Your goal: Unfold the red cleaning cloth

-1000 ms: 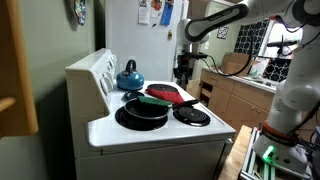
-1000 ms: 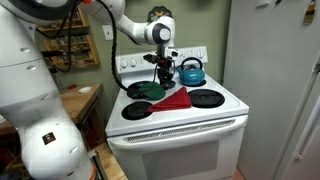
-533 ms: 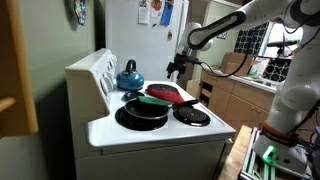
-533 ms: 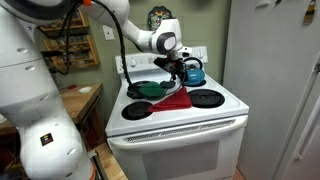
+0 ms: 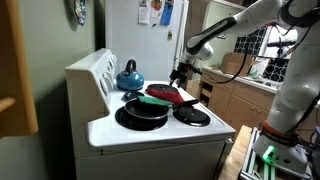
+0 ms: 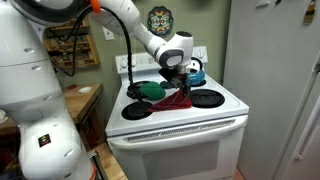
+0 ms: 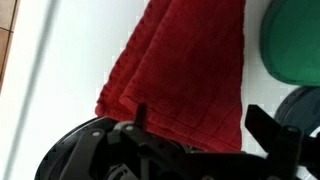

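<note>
My gripper moves down next, onto the cloth's edge beside the black burner, since that edge lies between my open fingers in the wrist view.
The red cleaning cloth (image 5: 166, 96) lies folded on the white stove top, seen in both exterior views (image 6: 176, 100). In the wrist view it (image 7: 185, 65) fills the middle, with a doubled edge at its left. My gripper (image 5: 180, 73) hangs just above the cloth's far end (image 6: 183, 82). In the wrist view its two dark fingers (image 7: 200, 125) stand apart, open and empty, right over the cloth's edge.
A black frying pan (image 5: 140, 112) holds a flat green item (image 5: 155, 100) next to the cloth. A blue kettle (image 5: 129, 76) stands on the back burner. A black burner (image 6: 208, 98) lies beside the cloth. A white fridge (image 6: 275, 70) flanks the stove.
My gripper has swung from above the stove's back toward the cloth and dropped lower, now just over its far end. The cloth has not moved.
</note>
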Available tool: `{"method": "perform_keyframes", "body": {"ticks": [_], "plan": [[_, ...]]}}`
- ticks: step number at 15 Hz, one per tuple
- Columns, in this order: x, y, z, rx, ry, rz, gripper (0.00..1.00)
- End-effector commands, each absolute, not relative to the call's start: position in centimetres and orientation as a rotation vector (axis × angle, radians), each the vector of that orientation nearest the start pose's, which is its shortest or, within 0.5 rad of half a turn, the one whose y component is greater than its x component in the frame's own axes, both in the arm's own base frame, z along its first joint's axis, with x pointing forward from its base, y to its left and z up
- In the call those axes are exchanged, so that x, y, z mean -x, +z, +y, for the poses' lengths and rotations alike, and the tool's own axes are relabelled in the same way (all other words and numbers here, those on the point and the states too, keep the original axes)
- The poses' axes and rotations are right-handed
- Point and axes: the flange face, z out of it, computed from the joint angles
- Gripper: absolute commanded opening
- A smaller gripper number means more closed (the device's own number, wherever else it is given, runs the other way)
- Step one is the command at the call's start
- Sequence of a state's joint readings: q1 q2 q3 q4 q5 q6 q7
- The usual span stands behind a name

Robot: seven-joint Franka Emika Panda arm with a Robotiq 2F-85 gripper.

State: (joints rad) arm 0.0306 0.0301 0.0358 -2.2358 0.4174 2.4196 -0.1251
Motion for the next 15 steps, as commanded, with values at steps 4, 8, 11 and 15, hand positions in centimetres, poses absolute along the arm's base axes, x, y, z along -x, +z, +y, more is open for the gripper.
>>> {"method": "perform_keyframes", "body": {"ticks": [4, 8, 11, 15], "plan": [[-53.4, 34.7, 1.4, 2.830, -0.063, 0.035, 1.00], [-53.5, 33.6, 0.7, 2.811, -0.038, 0.008, 1.00], [-53.8, 32.9, 0.2, 2.803, -0.052, 0.034, 1.00], [-54.5, 32.5, 0.0, 2.754, -0.079, 0.071, 1.00]]}}
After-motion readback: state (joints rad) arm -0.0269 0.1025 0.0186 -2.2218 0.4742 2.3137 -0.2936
